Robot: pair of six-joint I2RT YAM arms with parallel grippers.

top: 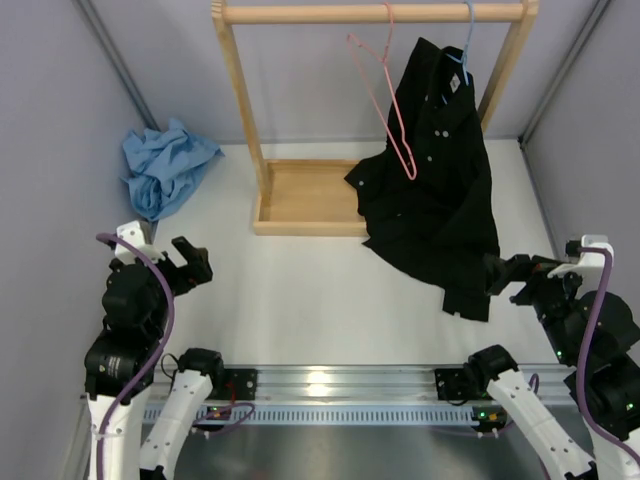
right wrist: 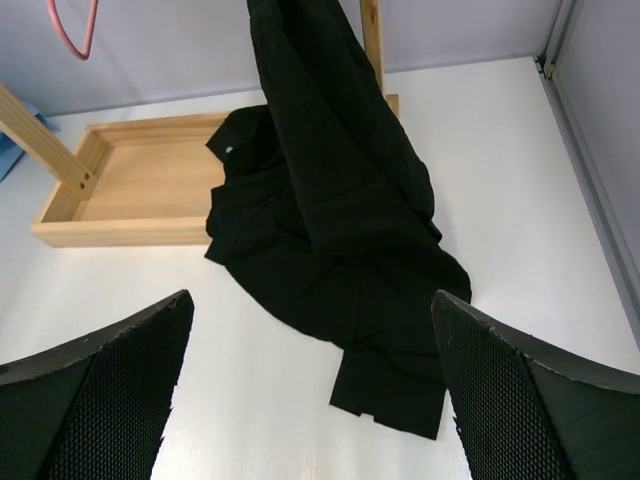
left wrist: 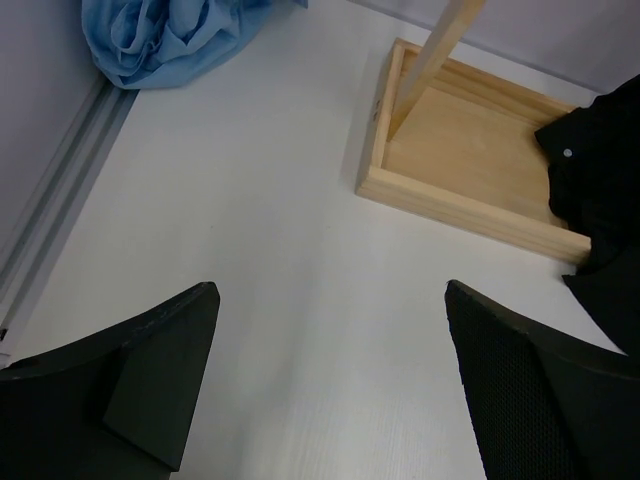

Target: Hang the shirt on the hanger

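Note:
I need to move my left gripper outward next, over the light blue shirt (top: 165,165) and down onto a raised fold, because the cloth is bunched up beyond its open fingers.
The light blue shirt (top: 165,165) lies crumpled on the table at the far left, by the wall; it also shows at the top left of the left wrist view (left wrist: 165,35). The pink wire hanger (top: 385,95) hangs empty from the wooden rail (top: 370,13), left of the black shirt; its lower loop shows in the right wrist view (right wrist: 72,28). My left gripper (top: 190,262) is open and empty, above bare table in front of the blue shirt. My right gripper (top: 503,275) is open and empty, near the black shirt's lower hem.
A black shirt (top: 440,195) hangs on a pale blue hanger (top: 466,45) from the rail and drapes over the wooden base tray (top: 300,200) and the table. Wooden uprights (top: 240,100) stand at the rack's ends. Grey walls close in left, right and back.

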